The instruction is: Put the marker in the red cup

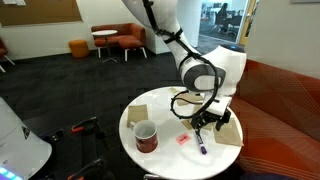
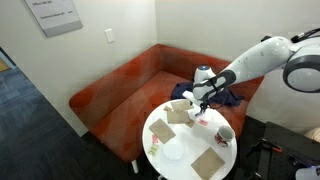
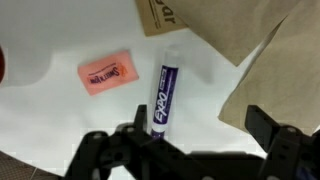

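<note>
My gripper goes down to the marker's near end (image 1: 203,149) (image 3: 159,123) next, since it's between my fingers.
The marker (image 3: 163,95), a white pen with a purple-blue label, lies flat on the round white table (image 1: 170,163). In the wrist view it lies between my fingers, close to the left one. My gripper (image 3: 197,127) is open and empty and hovers just above it. In an exterior view the gripper (image 1: 205,122) points down over the marker (image 1: 202,148). The dark red mug (image 1: 146,137) stands upright on the table's other side, apart from the gripper. It also shows in an exterior view (image 2: 224,133), where the marker can be seen under the gripper.
A small pink rectangular piece (image 3: 107,73) lies beside the marker. Brown paper napkins (image 3: 270,70) lie on the table near the gripper, with others (image 1: 137,113) farther off. A red sofa (image 2: 120,90) curves behind the table (image 2: 150,150).
</note>
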You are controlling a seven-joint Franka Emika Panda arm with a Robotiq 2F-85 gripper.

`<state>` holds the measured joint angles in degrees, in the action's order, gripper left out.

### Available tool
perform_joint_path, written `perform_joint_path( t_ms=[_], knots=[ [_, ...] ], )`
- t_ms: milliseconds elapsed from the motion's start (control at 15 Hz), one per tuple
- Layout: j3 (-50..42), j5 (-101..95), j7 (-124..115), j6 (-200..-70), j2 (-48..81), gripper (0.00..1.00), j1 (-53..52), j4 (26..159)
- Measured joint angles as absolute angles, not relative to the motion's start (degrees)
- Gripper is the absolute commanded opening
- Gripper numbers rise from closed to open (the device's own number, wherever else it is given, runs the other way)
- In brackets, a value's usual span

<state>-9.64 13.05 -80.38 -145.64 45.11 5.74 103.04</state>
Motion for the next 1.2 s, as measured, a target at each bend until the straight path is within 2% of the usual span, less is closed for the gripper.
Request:
perform_joint_path(
  t_ms=[600,667,733,800,1200],
  knots=[
    [-9.64,13.25,-80.38,-145.6,49.85,1.0,6.18,100.03],
    [-9.64,13.29,-80.38,-145.6,50.17,0.75,6.3,99.94],
    [-9.64,13.35,-80.38,-145.6,50.41,0.73,6.37,99.93],
    [-9.64,13.4,-80.38,-145.6,50.61,0.66,6.43,99.92],
    [-9.64,13.84,-80.38,-145.7,50.75,0.19,6.64,98.8]
  ],
)
